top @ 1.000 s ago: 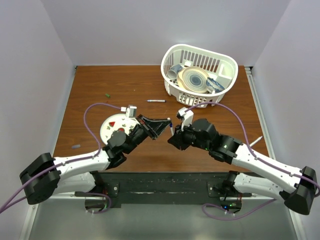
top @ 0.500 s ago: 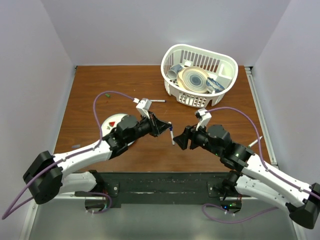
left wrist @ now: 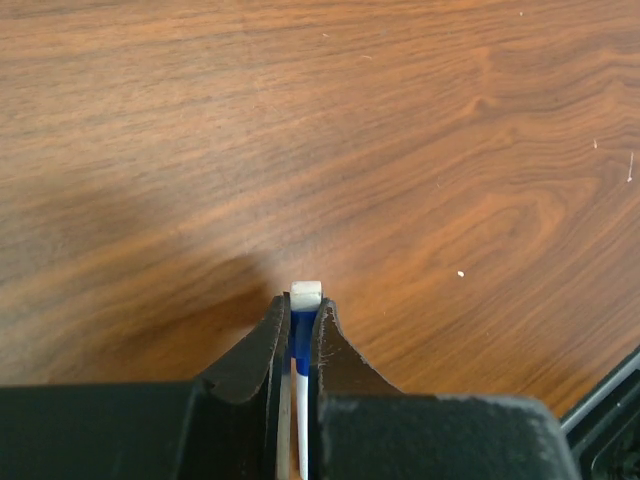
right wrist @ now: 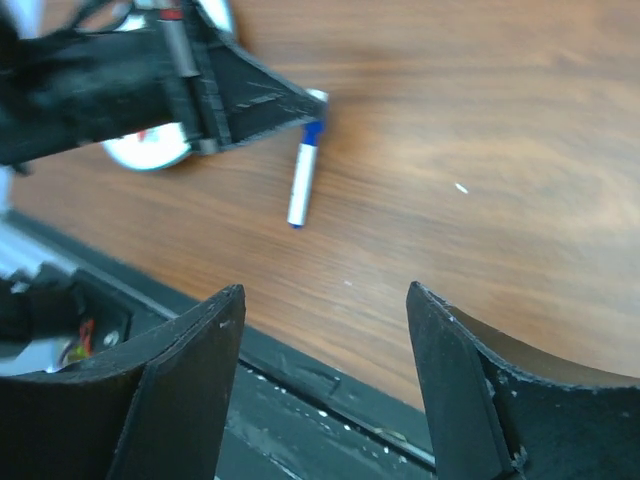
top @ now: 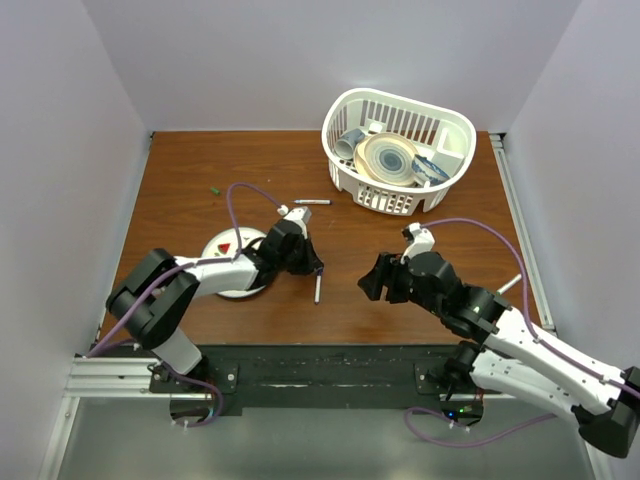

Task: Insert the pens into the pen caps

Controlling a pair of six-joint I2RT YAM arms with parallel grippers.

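Observation:
The hanging pen already has its cap on, so next the right gripper needs to swing to the right in the top view and down onto the thin pale stick (top: 510, 284).
A pen (top: 318, 288) with a white barrel and a blue pen cap (right wrist: 313, 132) on its upper end hangs from my left gripper (top: 310, 268), just right of the plate. In the left wrist view that gripper (left wrist: 300, 300) is shut on the blue cap (left wrist: 302, 330), close above the wood. My right gripper (top: 370, 280) is open and apart from the pen, to its right. In the right wrist view its fingers (right wrist: 190, 380) stand wide with nothing between them, and the pen (right wrist: 301, 185) lies ahead. A second pen (top: 312, 202) lies near the basket. A green cap (top: 214, 190) sits at the far left.
A white plate (top: 222, 250) with red marks lies under the left arm. A white slotted basket (top: 440, 125) with dishes stands at the back right. A thin pale stick (top: 510, 284) lies by the table's right edge. The black front rail (right wrist: 330, 385) runs below the right gripper.
My right gripper opened, let go of the pen and drew back to the right. The left arm swung down and left, carrying the capped pen low over the table.

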